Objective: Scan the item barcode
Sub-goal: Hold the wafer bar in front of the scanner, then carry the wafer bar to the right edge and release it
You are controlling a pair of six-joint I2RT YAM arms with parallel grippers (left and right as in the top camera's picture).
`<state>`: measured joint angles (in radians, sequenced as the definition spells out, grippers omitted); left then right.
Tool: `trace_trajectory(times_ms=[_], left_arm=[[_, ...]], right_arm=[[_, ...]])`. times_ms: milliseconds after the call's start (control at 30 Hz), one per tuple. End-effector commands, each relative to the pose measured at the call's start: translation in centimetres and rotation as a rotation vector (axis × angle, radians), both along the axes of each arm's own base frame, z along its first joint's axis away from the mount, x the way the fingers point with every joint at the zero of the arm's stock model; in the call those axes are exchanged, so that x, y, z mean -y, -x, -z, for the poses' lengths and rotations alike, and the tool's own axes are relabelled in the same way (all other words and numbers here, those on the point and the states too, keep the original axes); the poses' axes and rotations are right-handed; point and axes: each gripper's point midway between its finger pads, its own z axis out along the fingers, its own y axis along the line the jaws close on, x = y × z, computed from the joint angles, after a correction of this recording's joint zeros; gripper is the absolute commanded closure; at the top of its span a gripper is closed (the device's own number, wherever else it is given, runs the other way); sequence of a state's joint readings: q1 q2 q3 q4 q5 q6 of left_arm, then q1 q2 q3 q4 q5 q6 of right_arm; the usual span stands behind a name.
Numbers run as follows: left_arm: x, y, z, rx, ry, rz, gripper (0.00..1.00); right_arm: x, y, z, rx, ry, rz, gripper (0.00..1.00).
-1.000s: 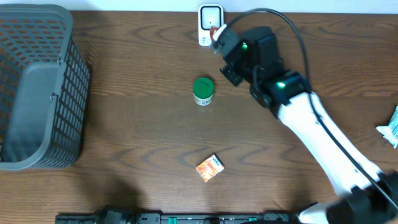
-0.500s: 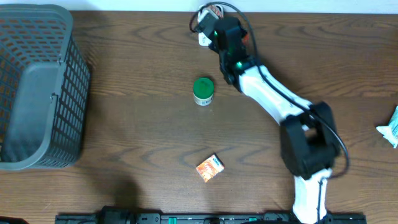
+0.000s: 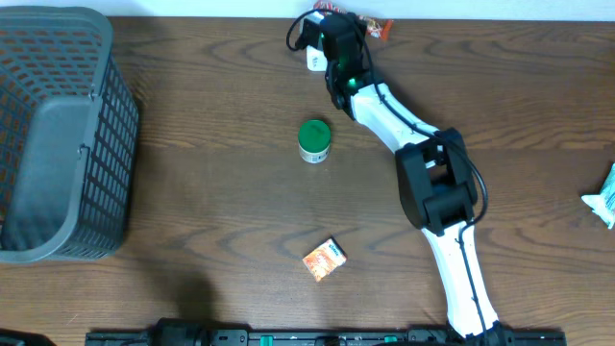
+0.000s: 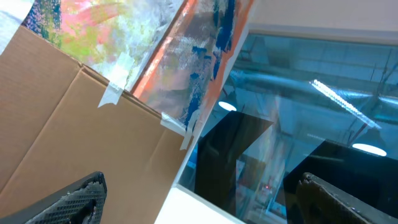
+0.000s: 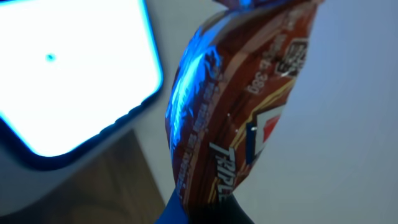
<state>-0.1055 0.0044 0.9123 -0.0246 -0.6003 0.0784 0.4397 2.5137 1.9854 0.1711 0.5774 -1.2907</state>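
Observation:
My right gripper will swing over, lower the snack and release it, because the tabletop is bare beside the white-green packet, back from my right gripper and to its right in the overhead view.
The item is a red-brown snack packet (image 5: 236, 106) with white lettering, and my right gripper (image 5: 205, 211) is shut on its lower end. In the overhead view the right gripper (image 3: 333, 37) reaches to the table's back edge, and the packet (image 3: 375, 29) sticks out to its right. The white scanner (image 3: 313, 60) stands just under the gripper, mostly hidden by it. Close on the left in the right wrist view is the scanner's lit white face (image 5: 68, 74). The barcode is out of view. My left gripper (image 4: 205, 205) is open, holds nothing, and points at a cardboard box and a window.
A green round tub (image 3: 313, 140) stands on the table below the scanner. A small orange box (image 3: 325, 259) lies nearer the front. A grey mesh basket (image 3: 58, 135) fills the left side. A white-green packet (image 3: 603, 197) lies at the right edge.
The right arm has stretched out and swung left and back, bringing the gripper and packet from beside the scanner to right over it. The scanner is now mostly covered.

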Motion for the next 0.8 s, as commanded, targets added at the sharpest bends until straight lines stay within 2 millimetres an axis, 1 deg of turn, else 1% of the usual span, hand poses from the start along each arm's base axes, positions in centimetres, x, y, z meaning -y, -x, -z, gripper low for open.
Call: trace_trajectory(times_ms=[0,100,267,400,467,567,600,667,700,767], left_arm=[[0.3,-0.6,0.2,-0.011,-0.014,0.007,0.02],[0.3,-0.7,0.3,-0.011,-0.014,0.007,0.02],[0.3,-0.7,0.3,-0.011,-0.014,0.007,0.02],[0.3,-0.7,0.3,-0.011,-0.014,0.007,0.02],[0.3,-0.7,0.3,-0.011,-0.014,0.007,0.02],[0.3,-0.7,0.3,-0.011,-0.015,0.007,0.02],[0.3,-0.7,0.3,-0.011,-0.014,0.007,0.02],[0.3,-0.7,0.3,-0.01,-0.014,0.006,0.02],[0.3,-0.6,0.2,-0.008,-0.014,0.006,0.02],[0.3,-0.5,0.1,0.001,-0.013,0.006,0.02]], right_arm=[[-0.4,-0.2,1.5,-0.018,0.077,-0.008,0.99],[-0.4,-0.1,3.0,-0.042,0.102,-0.013,0.99],[-0.3,-0.1,2.8,-0.042,0.161,-0.014,0.99],[0.4,-0.1,1.4,-0.015,0.203,0.023,0.99],[0.8,0.3,0.1,-0.019,0.214,0.048,0.99],[1.6,1.2,-3.0,-0.026,0.182,0.087,0.99],[2.1,1.9,-4.5,-0.039,0.165,0.105,0.99],[3.0,3.1,-6.5,-0.069,0.133,0.129,0.99],[3.7,3.8,-7.9,-0.08,0.106,0.145,0.99],[5.8,5.5,-10.8,-0.096,0.048,0.195,0.99]])
